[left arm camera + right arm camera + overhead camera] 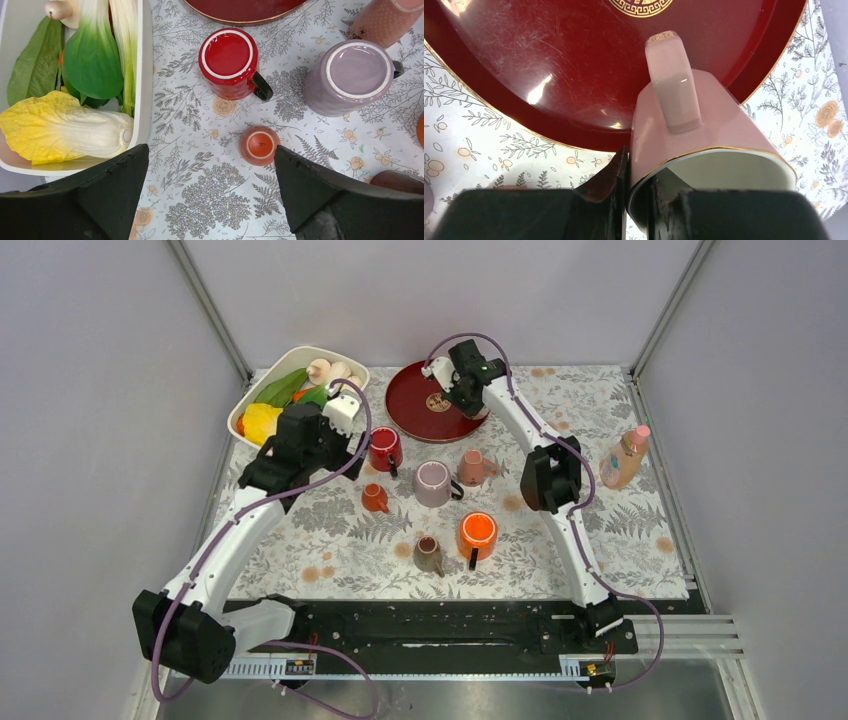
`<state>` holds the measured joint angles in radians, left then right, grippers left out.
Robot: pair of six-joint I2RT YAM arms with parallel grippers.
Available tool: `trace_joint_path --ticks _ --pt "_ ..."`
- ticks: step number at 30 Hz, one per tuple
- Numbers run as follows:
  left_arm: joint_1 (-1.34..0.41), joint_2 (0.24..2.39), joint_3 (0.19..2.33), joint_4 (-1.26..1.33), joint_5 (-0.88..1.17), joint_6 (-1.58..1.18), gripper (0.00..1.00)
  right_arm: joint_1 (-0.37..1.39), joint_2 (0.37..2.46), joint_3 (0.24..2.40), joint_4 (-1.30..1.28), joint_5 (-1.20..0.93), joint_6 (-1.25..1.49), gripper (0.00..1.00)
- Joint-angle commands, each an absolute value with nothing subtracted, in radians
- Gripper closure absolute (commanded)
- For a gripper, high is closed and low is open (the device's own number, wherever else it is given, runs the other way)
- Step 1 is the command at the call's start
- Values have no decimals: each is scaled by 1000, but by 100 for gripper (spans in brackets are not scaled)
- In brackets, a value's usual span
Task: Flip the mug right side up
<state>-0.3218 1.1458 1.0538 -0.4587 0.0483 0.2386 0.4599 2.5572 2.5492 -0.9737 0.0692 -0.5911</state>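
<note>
The left gripper turns and lowers across to the red mug's black handle [393, 467] [262, 87] next, since that lies below it and to its right in the top view.
My right gripper [639, 180] is shut on the wall of a pink mug [704, 130] with a gold rim, one finger inside and one outside. The mug lies on its side in the grip, handle up, mouth toward the wrist, above the edge of the dark red plate [549, 60]. In the top view the right gripper [455, 390] is over that plate [410, 405] and hides the mug. My left gripper [211, 165] is open and empty above the cloth, near a small orange mug [259, 145] that stands upside down.
A red mug [229, 60] and a lilac mug [350, 75] stand upside down. A speckled pink mug [474, 468], a bright orange mug [478, 532] and a brown mug [428, 553] are mid-table. A white vegetable dish [262, 390] is far left, a pink bottle [625, 457] right.
</note>
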Motion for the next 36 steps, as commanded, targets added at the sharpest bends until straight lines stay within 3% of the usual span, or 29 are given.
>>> trace_joint_path --ticks 1,6,13,18,23,27,31,36 --pt "-313 1138 1064 -389 58 249 1 454 2560 2605 -921 -19 -626 100" --pt "-311 1132 1059 -391 60 255 1 454 2594 2619 -937 -27 -622 100" --pt "-308 1151 1070 -393 85 252 1 449 2572 2618 -889 -11 -580 52" --pt "-308 1188 1096 -455 158 307 1 449 2531 2600 -820 -5 -570 35" --pt "-312 1313 1235 -605 315 555 1 450 2451 2582 -801 -42 -538 23" --pt "-387 1468 1382 -719 304 823 4 449 2315 2465 -756 -99 -486 1" --pt "-519 1576 1387 -745 160 1201 14 449 2173 2352 -741 -136 -439 1" --pt "-548 1693 1402 -753 93 1483 21 423 2012 2193 -747 -112 -346 1"
